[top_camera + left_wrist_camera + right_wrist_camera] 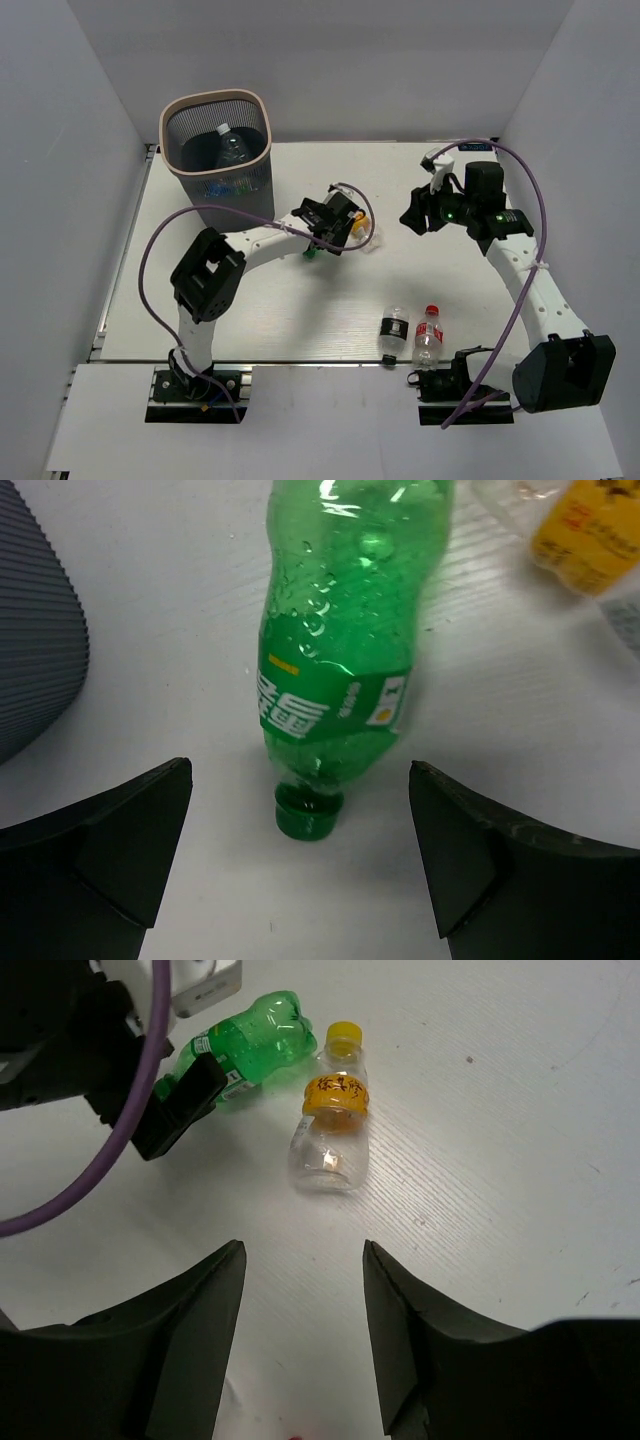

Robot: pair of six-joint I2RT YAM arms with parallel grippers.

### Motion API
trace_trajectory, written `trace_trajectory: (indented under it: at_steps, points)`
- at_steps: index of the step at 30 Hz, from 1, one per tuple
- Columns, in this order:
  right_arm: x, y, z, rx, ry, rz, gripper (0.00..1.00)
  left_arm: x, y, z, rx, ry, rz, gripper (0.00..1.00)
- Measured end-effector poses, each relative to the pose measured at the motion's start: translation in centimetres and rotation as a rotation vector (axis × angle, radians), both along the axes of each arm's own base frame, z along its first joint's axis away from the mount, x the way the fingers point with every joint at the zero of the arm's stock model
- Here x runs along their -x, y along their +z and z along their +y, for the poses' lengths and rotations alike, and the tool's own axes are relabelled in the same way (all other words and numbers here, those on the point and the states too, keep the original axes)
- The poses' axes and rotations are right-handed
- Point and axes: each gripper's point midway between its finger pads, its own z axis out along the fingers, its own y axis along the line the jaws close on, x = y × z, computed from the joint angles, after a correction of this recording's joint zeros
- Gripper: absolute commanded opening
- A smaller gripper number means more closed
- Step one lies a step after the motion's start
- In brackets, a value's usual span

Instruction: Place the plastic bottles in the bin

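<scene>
My left gripper will next go down and slide outward to close around the labeled middle of the green bottle, because my open fingers are only on both sides of the green bottle's neck and cap.
A green bottle (340, 650) lies on the table with its green cap (309, 813) pointing at my left gripper (298, 770), which is open, its jaws on either side of the neck and not touching it. In the top view the left gripper (322, 238) covers most of that bottle (310, 252). A clear bottle with a yellow cap and label (333, 1125) lies just beside it (366, 228). My right gripper (304, 1250) is open and empty, short of that bottle. The dark perforated bin (190, 180) stands far left with a clear bottle (232, 148) inside.
Two more bottles lie near the front edge: one with a black label (393, 333) and one with a red cap (428, 337). The bin's wall (35, 660) is close on the left gripper's left. White walls enclose the table.
</scene>
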Motion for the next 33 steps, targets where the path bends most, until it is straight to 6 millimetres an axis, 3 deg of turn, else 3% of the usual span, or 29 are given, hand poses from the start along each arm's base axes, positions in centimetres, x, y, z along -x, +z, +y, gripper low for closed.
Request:
trace_trajectory:
  at_steps: [5, 14, 22, 30, 33]
  points:
    - [-0.1, 0.0, -0.9, -0.023, -0.022, 0.019, 0.56, -1.7, -1.8, 0.7, -0.006, 0.025, 0.052, 0.97]
    - [0.6, -1.0, -1.6, -0.041, -0.034, 0.050, 0.57, -3.3, -1.8, -1.8, 0.067, -0.061, 0.084, 0.95]
    - [0.9, -1.2, -1.7, -0.050, -0.028, 0.063, 0.65, -3.4, -3.4, -2.2, 0.094, -0.096, 0.136, 0.81]
    - [1.1, -1.1, -1.4, -0.063, -0.012, 0.066, 0.65, -3.8, -3.4, -2.0, 0.111, -0.100, 0.142, 0.32]
    - [1.2, -1.0, -1.3, -0.063, -0.001, 0.062, 0.54, -3.7, -3.1, -2.1, 0.121, -0.105, 0.143, 0.21]
